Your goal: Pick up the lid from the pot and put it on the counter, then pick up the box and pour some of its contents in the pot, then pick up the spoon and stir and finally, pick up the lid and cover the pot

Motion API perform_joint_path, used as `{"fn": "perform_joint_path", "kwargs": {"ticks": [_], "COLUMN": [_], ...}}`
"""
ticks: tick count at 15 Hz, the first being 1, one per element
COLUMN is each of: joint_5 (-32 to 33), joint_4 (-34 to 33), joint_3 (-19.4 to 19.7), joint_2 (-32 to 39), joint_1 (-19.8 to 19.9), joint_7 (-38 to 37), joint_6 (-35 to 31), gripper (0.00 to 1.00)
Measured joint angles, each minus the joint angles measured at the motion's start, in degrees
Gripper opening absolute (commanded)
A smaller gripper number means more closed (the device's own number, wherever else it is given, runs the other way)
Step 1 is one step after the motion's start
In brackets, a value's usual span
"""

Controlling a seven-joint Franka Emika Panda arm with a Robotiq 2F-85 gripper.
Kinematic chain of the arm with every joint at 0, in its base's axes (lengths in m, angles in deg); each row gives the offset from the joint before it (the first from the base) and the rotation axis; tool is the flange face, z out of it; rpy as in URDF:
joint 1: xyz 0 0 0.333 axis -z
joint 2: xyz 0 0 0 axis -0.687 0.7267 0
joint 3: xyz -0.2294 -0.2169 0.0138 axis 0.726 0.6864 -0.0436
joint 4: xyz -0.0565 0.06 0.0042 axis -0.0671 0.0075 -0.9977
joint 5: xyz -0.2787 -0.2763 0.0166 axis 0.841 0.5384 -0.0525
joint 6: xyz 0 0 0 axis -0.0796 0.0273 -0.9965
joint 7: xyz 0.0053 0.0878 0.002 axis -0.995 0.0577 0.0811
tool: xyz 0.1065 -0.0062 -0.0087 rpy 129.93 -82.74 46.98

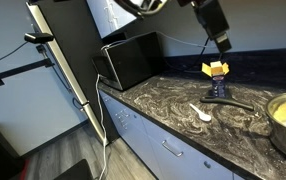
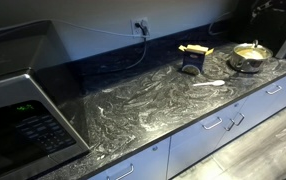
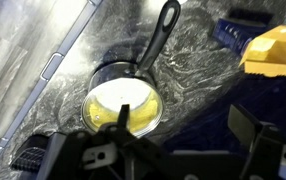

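The gripper travels open toward the pot next and lowers onto the upright knob of the glass lid (image 2: 254, 44), because the lid still covers the yellow contents.
The steel pot (image 3: 95, 92) with a long black handle (image 3: 159, 40) stands on the black marbled counter (image 1: 163, 100). The small glass lid (image 3: 123, 98) lies on it over yellow contents. The pot also shows in both exterior views (image 1: 283, 135) (image 2: 249, 57). The dark blue box (image 1: 215, 68) (image 2: 194, 49) (image 3: 273, 50) stands upright, yellow flaps up. The white spoon (image 1: 201, 112) (image 2: 211, 83) lies on the counter in front of the box. My gripper (image 3: 181, 112) (image 1: 221, 42) hangs open and empty above the counter, over the pot, with the box off to the side.
A big black microwave (image 1: 128, 58) (image 2: 18, 115) stands at one end of the counter. White drawers (image 1: 163, 148) run below the counter's front edge. A cable hangs from a wall socket (image 2: 140, 24) behind the box.
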Motion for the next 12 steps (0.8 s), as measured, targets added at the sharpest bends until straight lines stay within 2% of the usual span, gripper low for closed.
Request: {"fn": "perform_joint_path", "kwargs": {"ticks": [3, 5, 8, 12], "joint_5": [10.6, 14.3, 14.8, 11.5], "joint_4": [-7.7, -12.2, -17.9, -22.9], "joint_3": [1.7, 4.2, 7.2, 9.0], "joint_2": [9.7, 14.7, 19.9, 24.2], "joint_1": [-0.9, -2.3, -3.6, -3.3], "joint_7": [-10.1, -13.5, -13.8, -10.9], "joint_6": [-0.6, 0.1, 3.1, 6.9], "gripper": [1.0, 1.0, 1.0, 1.0]}}
